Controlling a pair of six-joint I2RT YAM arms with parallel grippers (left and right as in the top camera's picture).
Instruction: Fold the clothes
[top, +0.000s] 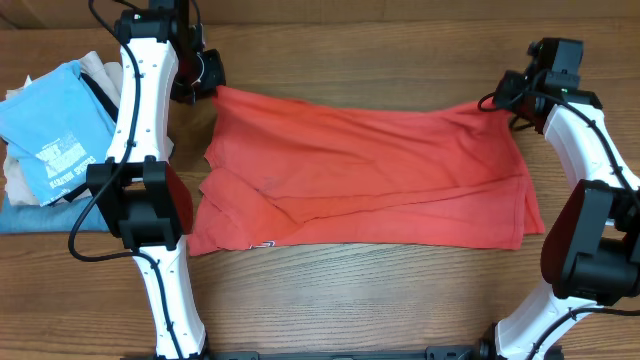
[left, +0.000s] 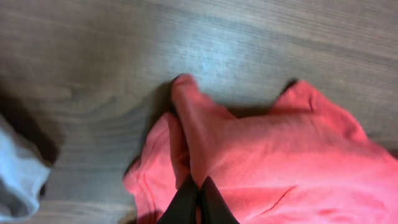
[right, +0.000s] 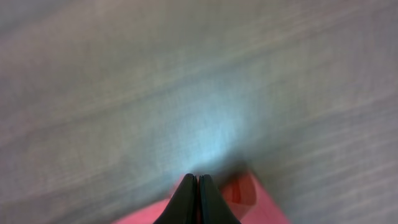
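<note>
The shirt's near layer lies flat below and back of my right gripper. That gripper should draw back and down to release the shirt's far corner over it.
The red T-shirt lies spread across the middle of the wooden table, stretched between both arms along its far edge. My left gripper is shut on the shirt's far left corner; the left wrist view shows the black fingers pinching bunched red fabric. My right gripper is shut on the far right corner; the right wrist view shows its closed fingers with red cloth pinched between and beside them. The shirt's print is hidden; a small white mark shows at the near left hem.
A pile of folded garments sits at the far left, topped by a light blue shirt with white print, with beige and denim pieces under it. Bare wooden table lies in front of the shirt.
</note>
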